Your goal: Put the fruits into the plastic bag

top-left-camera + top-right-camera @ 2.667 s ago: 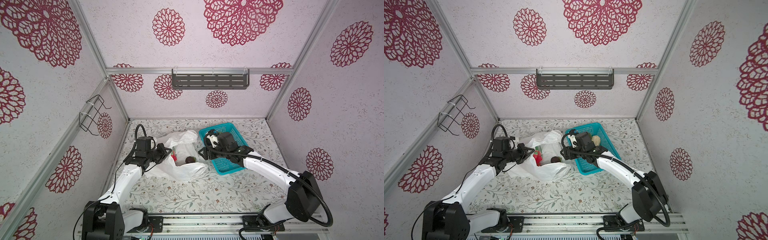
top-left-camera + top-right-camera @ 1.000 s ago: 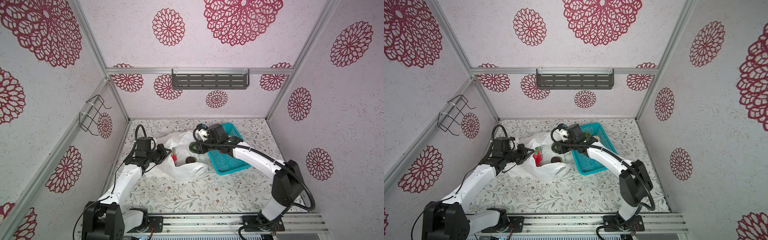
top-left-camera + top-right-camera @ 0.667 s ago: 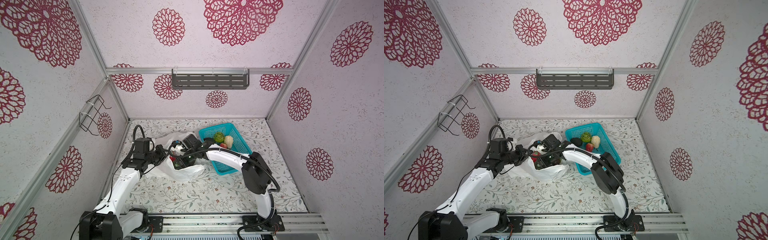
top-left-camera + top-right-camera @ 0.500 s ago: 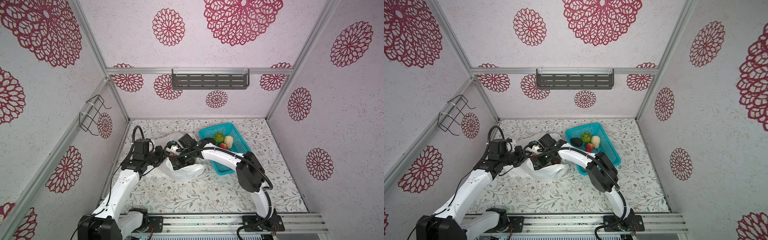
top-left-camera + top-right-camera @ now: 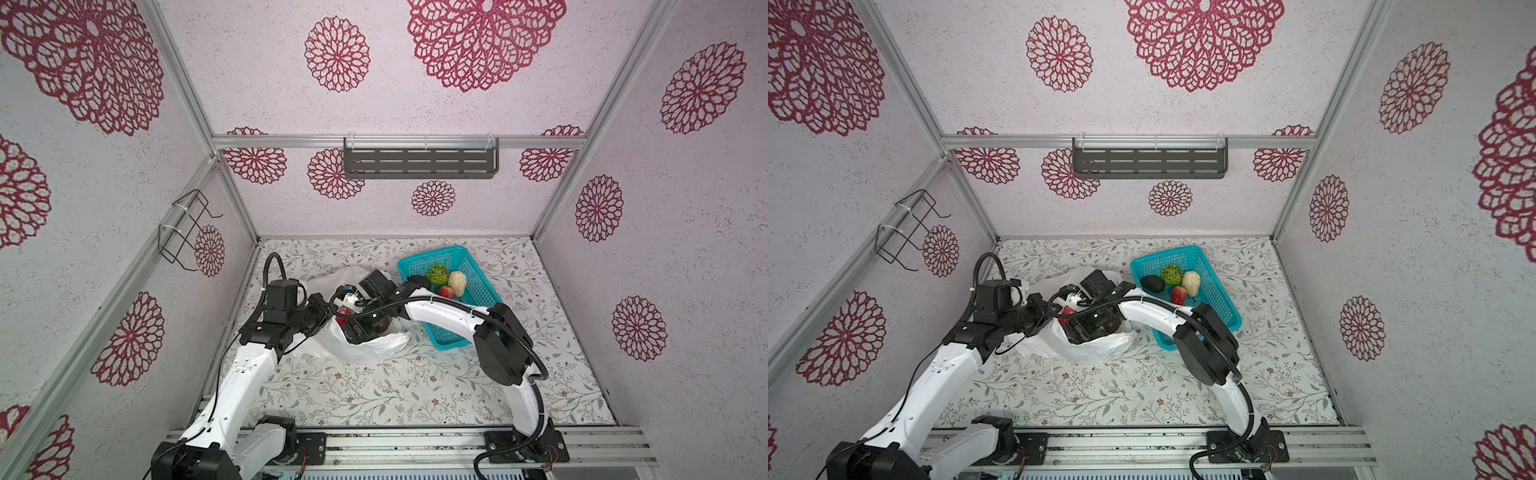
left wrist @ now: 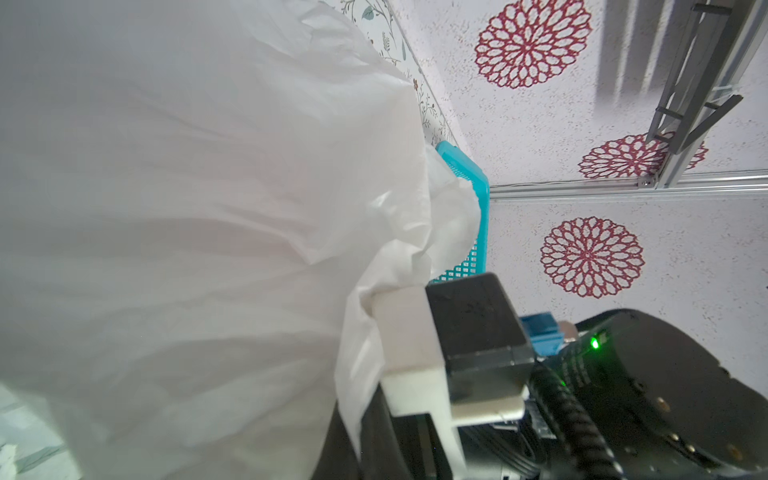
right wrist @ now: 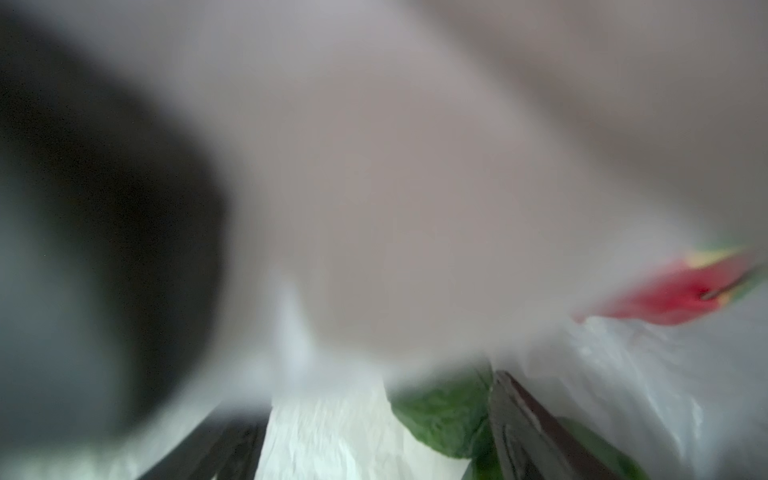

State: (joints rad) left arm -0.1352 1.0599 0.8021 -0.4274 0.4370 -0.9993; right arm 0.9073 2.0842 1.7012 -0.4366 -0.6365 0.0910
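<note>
My right gripper should next lift out open, swing over the basket and go down onto the red fruit [image 5: 1178,295], as the dark brown fruit with green leaves is already in the bag.
The white plastic bag [image 5: 365,347] [image 5: 1088,347] lies left of centre with its mouth held up. My left gripper [image 5: 322,321] [image 5: 1039,318] is shut on the bag's rim; in the left wrist view the bag [image 6: 187,232] fills the left of the picture and the jaws show at the bottom. My right gripper [image 5: 356,332] [image 7: 374,449] is inside the bag, open, with a green fruit [image 7: 446,417] lying against one finger. Also in the bag are a red-and-green piece [image 7: 681,296] [image 5: 1065,316] and a dark purple ball [image 5: 384,324]. The avocado [image 5: 1152,284], green bumpy ball [image 5: 1172,274], beige lump [image 5: 1191,283] and strawberry [image 5: 1179,295] sit in the basket.
The teal basket [image 5: 478,291] [image 5: 1223,307] stands right of the bag, close to the back wall. The right arm's forearm [image 5: 440,309] reaches across the basket's front corner. A grey shelf [image 5: 419,162] and a wire rack [image 5: 183,232] hang on the walls.
My right gripper has carried a green fruit from the basket into the bag and spread its jaws there. My left gripper has kept hold of the bag's rim.
</note>
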